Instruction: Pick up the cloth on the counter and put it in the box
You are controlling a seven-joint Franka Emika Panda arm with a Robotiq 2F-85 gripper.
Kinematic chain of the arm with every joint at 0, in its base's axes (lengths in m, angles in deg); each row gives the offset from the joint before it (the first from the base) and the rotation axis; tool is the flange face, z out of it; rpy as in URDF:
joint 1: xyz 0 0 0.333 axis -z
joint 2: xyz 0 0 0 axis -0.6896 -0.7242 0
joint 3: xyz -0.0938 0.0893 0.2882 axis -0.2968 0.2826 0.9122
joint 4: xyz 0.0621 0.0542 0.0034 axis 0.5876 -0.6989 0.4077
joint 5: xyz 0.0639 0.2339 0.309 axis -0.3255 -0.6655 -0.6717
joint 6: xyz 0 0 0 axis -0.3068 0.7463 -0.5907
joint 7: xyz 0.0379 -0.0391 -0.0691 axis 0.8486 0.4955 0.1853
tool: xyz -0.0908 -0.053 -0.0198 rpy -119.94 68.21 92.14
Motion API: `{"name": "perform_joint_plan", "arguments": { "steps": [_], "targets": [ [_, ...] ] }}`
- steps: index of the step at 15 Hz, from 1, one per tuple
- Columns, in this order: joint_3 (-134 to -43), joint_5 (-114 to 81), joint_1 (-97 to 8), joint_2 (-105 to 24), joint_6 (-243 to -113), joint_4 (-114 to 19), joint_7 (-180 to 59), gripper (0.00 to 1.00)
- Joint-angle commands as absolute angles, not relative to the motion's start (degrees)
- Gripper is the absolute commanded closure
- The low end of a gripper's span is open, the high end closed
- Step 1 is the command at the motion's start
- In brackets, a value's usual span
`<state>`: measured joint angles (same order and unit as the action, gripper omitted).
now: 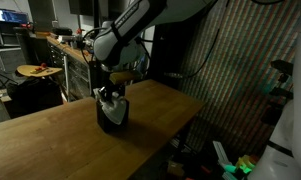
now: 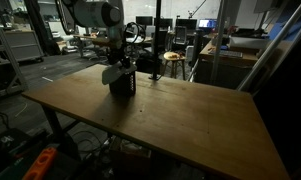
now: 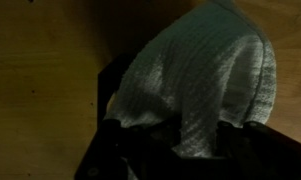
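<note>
Since part of the cloth still sticks up above the black box's rim, I will lower my gripper down to the box's open top (image 1: 113, 101) and release the cloth.
A pale knitted cloth (image 3: 200, 80) hangs from my gripper (image 3: 180, 135), whose dark fingers are shut on its lower part in the wrist view. Under it lies the black box (image 3: 108, 85) on the wooden counter (image 3: 40, 90). In both exterior views the gripper (image 1: 112, 93) (image 2: 117, 66) is right over the small black box (image 1: 113, 115) (image 2: 123, 87). The cloth (image 1: 111, 101) (image 2: 111, 74) drapes at the box's open top. How deep the cloth reaches into the box is hidden.
The box stands near the far end of the long wooden counter (image 2: 180, 120). A patterned screen (image 1: 240, 60) stands past one counter edge. Stools (image 2: 172, 62) and lab benches are behind. Cables and clutter lie on the floor (image 2: 50, 160).
</note>
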<state>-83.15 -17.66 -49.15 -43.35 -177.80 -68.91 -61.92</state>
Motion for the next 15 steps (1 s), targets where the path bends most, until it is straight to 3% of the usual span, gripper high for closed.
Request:
{"name": "perform_joint_plan", "arguments": {
  "steps": [1,15],
  "targets": [
    [-82.6,-19.1,-48.0,-44.3,-175.7,-67.6,-61.4,0.98],
    [-80.4,-32.2,-44.0,-49.0,-175.6,-67.2,-56.1,0.98]
  ]
}}
